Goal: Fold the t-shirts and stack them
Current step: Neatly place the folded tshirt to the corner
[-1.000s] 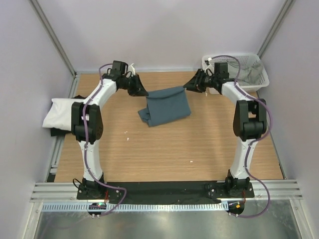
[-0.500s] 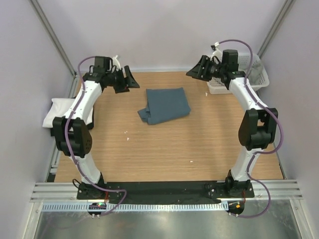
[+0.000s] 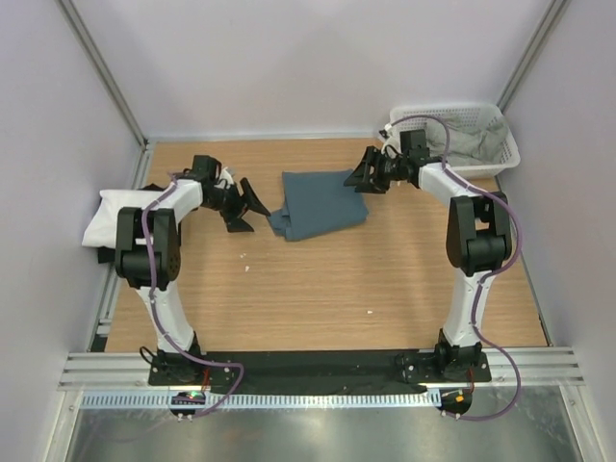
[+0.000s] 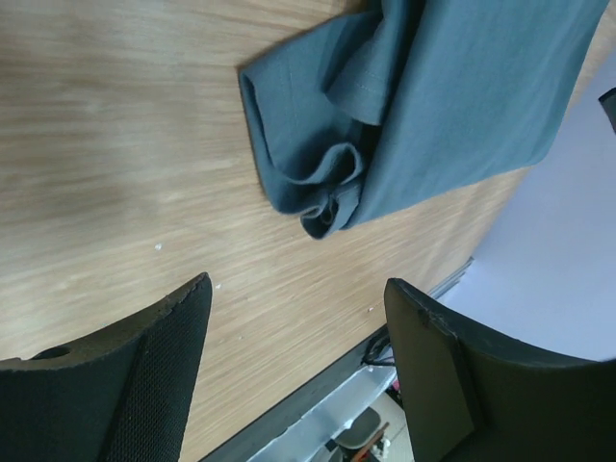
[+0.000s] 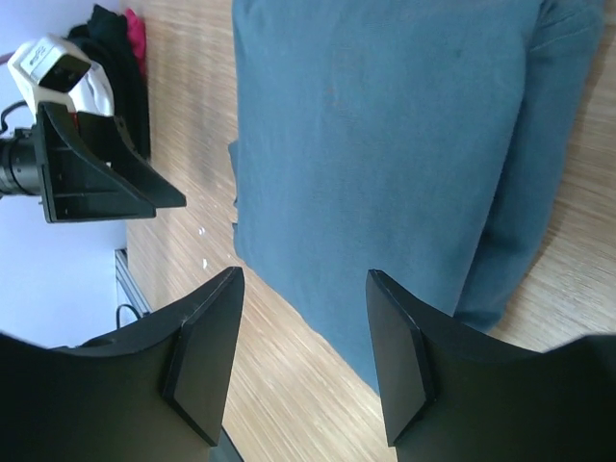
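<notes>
The left gripper goes down toward the right in the top view next, onto the t-shirt's edge by the t-shirt's bunched corner (image 3: 286,205) (image 4: 377,204), since its fingers stand short of the t-shirt.
A slate-blue t-shirt (image 3: 322,204) lies folded in the middle of the table, its bunched corner (image 4: 322,188) toward the left arm. My left gripper (image 3: 248,207) is low beside that left edge, open, with only bare wood between its fingers (image 4: 298,289). My right gripper (image 3: 361,178) stands open over the shirt's back right corner, and blue cloth (image 5: 385,144) shows under and between its fingers (image 5: 303,279), not pinched. A white t-shirt (image 3: 120,214) lies on a black one (image 3: 108,255) at the table's left edge. Grey-green cloth (image 3: 474,146) is in the basket.
A white mesh basket (image 3: 500,135) stands at the back right corner behind the right arm. The enclosure walls close in the back and both sides. Small white specks (image 3: 244,258) dot the wood in front of the shirt.
Both grippers let go of the blue shirt's back corners, opened and lifted away. They have since come down again, the left beside the shirt's left edge, the right over its back right corner.
</notes>
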